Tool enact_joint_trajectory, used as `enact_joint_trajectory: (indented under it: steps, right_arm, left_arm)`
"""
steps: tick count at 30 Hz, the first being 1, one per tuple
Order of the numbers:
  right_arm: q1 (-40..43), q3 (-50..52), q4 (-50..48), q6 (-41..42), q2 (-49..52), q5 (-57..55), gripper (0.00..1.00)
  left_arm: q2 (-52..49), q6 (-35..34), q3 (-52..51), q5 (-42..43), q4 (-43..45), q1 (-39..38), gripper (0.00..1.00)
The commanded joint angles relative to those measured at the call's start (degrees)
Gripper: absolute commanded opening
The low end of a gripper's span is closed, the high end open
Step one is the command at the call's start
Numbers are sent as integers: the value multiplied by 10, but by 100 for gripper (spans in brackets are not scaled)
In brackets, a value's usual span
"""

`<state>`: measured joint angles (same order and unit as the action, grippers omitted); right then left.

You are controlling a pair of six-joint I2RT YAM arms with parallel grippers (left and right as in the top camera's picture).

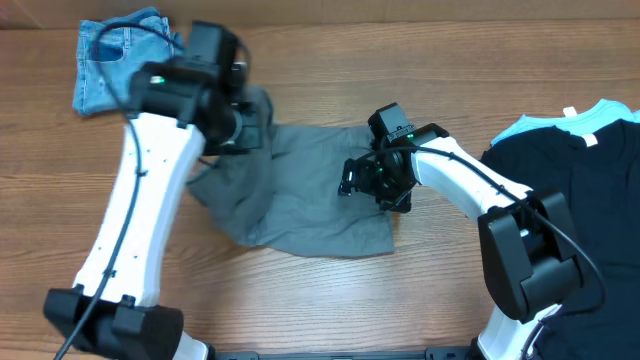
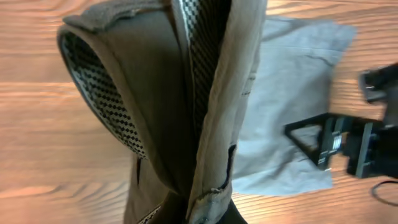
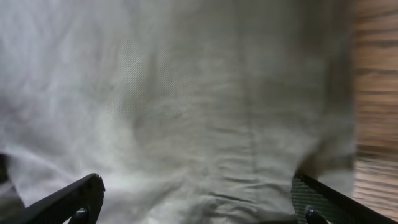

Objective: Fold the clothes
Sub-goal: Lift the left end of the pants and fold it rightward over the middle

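I will lower my left gripper to the right in the overhead view, onto the flat half of the shorts [image 1: 322,165] [image 2: 280,102], and let go, since the lifted edge still hangs unfolded.
The grey shorts [image 1: 300,195] lie spread across the middle of the table. My left gripper [image 1: 252,118] is shut on their upper left edge and holds it lifted. In the left wrist view the grey cloth [image 2: 155,124] is bunched and draped around the fingers [image 2: 186,93], with the rest of the shorts [image 2: 292,93] flat beyond. My right gripper [image 1: 372,182] sits on the right part of the shorts. In the right wrist view its fingers [image 3: 199,199] are wide open over wrinkled grey cloth [image 3: 186,93], gripping nothing.
Blue denim shorts [image 1: 120,60] lie at the far left corner. A black shirt [image 1: 570,190] over a teal one [image 1: 600,115] lies at the right edge. My right arm [image 2: 348,146] shows in the left wrist view.
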<state>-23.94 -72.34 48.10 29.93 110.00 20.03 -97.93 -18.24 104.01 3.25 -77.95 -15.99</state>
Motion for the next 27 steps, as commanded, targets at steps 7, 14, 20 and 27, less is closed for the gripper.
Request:
enact_joint_trajectory:
  steps: [7,14,20,27]
  right_arm:
    - [3,2,2,-35,5,25,100]
    - [49,-17,47,-39,4,-5,100]
    - [128,-64,109,-123,0,20,100]
    - [180,-65,121,-145,0,45,100]
  left_arm:
    - [-88,-33,7,41,47,-100,4]
    - [-153,-43,7,43,86,-119,4]
    - [-168,-58,7,46,116,-120,4]
    - [-175,-58,7,56,143,-133,90]
